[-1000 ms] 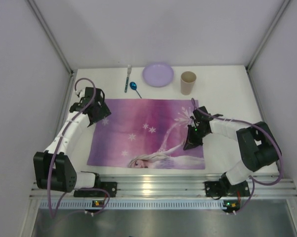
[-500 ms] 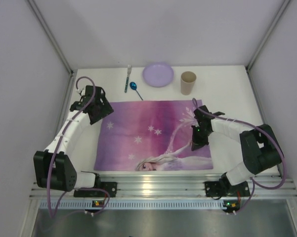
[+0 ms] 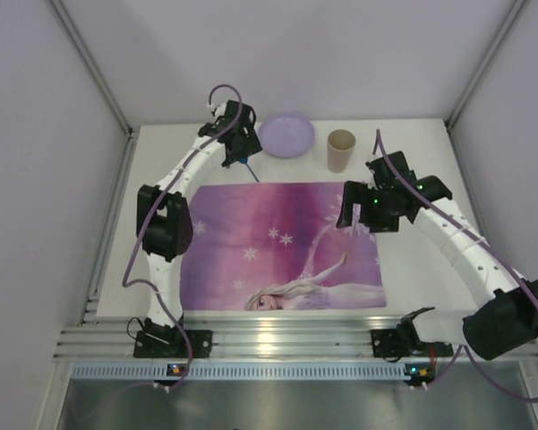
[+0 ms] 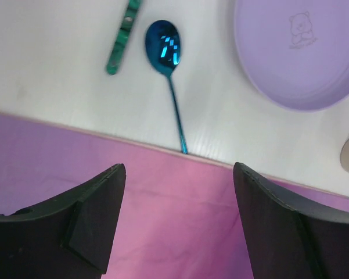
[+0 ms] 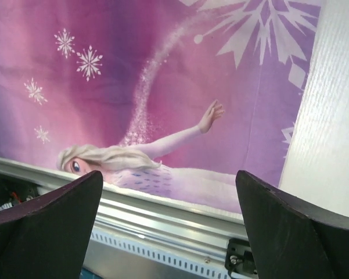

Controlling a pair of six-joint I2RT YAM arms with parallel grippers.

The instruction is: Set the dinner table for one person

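Note:
I should move my left gripper down and outward next, past the mat's far edge and around the blue spoon's thin neck (image 3: 248, 167) (image 4: 171, 80), because the spoon lies flat beyond my fingers.
The white dinner table (image 3: 161, 148) carries a purple princess placemat (image 3: 277, 242), lying flat in the middle. Behind the mat lie a blue spoon (image 4: 164, 49) and a green-handled utensil (image 4: 123, 38). A purple plate (image 3: 286, 134) and a beige cup (image 3: 341, 150) stand further right. My left gripper (image 3: 237, 159) hovers open over the mat's far edge (image 4: 162, 209), just short of the spoon's handle, with nothing between its fingers. Above the mat's right part (image 5: 162, 87) my right gripper (image 3: 351, 213) is open and empty.
An aluminium rail (image 3: 277, 336) runs along the table's near edge, also seen in the right wrist view (image 5: 162, 215). Grey walls close in the left, right and back. The plate (image 4: 296, 52) lies just right of the spoon.
My right gripper has opened, let go of the placemat and lifted toward the back right. The left arm swung from the mat's far left corner to the back by the spoon.

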